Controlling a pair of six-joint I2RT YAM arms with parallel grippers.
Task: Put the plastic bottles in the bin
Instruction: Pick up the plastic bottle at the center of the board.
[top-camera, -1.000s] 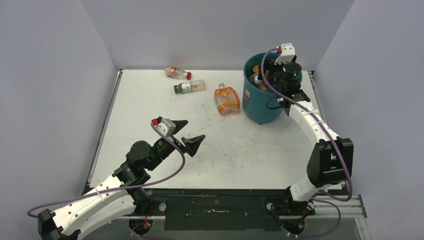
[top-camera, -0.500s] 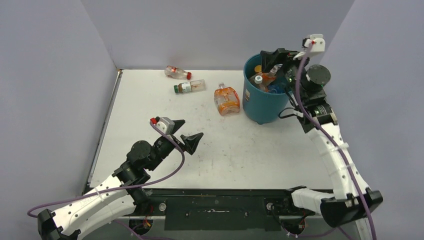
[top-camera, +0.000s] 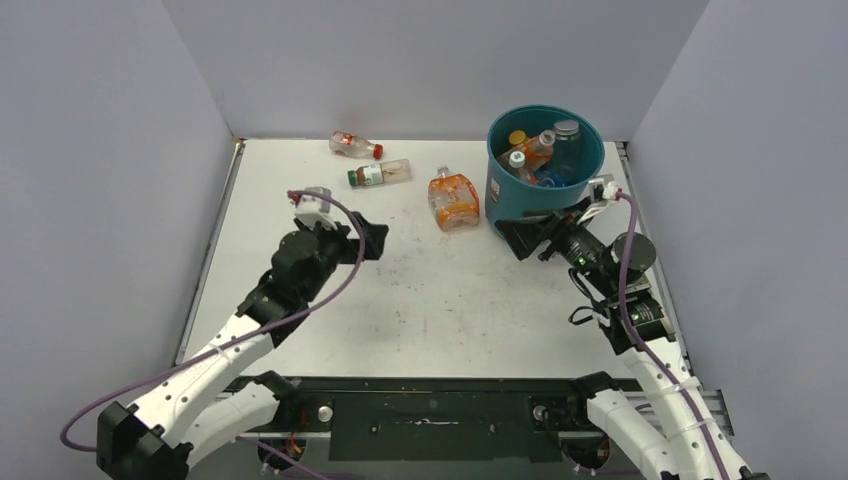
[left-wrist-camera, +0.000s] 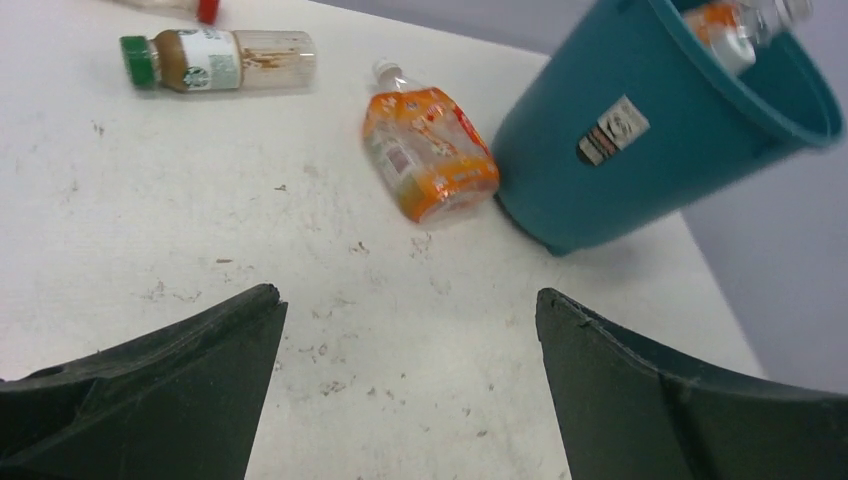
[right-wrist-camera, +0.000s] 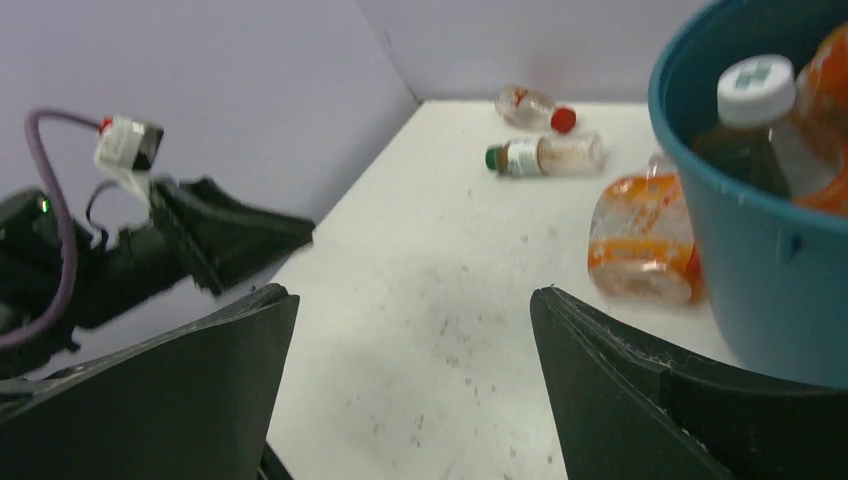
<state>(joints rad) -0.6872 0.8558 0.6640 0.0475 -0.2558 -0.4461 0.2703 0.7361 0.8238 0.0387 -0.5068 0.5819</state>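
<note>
The left gripper moves outward and down, to the right in the top view, onto the orange bottle's free edge (top-camera: 434, 200) next, since the bin (top-camera: 515, 185) crowds its other side.
The teal bin (top-camera: 515, 185) stands at the back right and holds several bottles (top-camera: 540, 150). Three bottles lie on the table left of it: a crushed orange-labelled one (top-camera: 453, 200) beside the bin, a green-capped one (top-camera: 380, 173), and a red-capped one (top-camera: 355, 146) at the back. My left gripper (top-camera: 365, 240) is open and empty, high above the table short of the green-capped bottle (left-wrist-camera: 215, 60) and the orange bottle (left-wrist-camera: 430, 153). My right gripper (top-camera: 520, 238) is open and empty just in front of the bin (right-wrist-camera: 760, 250), pointing left, with the orange bottle (right-wrist-camera: 645, 240) ahead of it.
Grey walls close in the white table (top-camera: 450, 310) on the left, back and right. The bin has a white sticker on its side (left-wrist-camera: 612, 130). My left gripper (right-wrist-camera: 230, 235) shows across the table in the right wrist view.
My right arm has come out from over the bin and is high above the table in front of it, open. My left gripper has moved forward towards the bottles.
</note>
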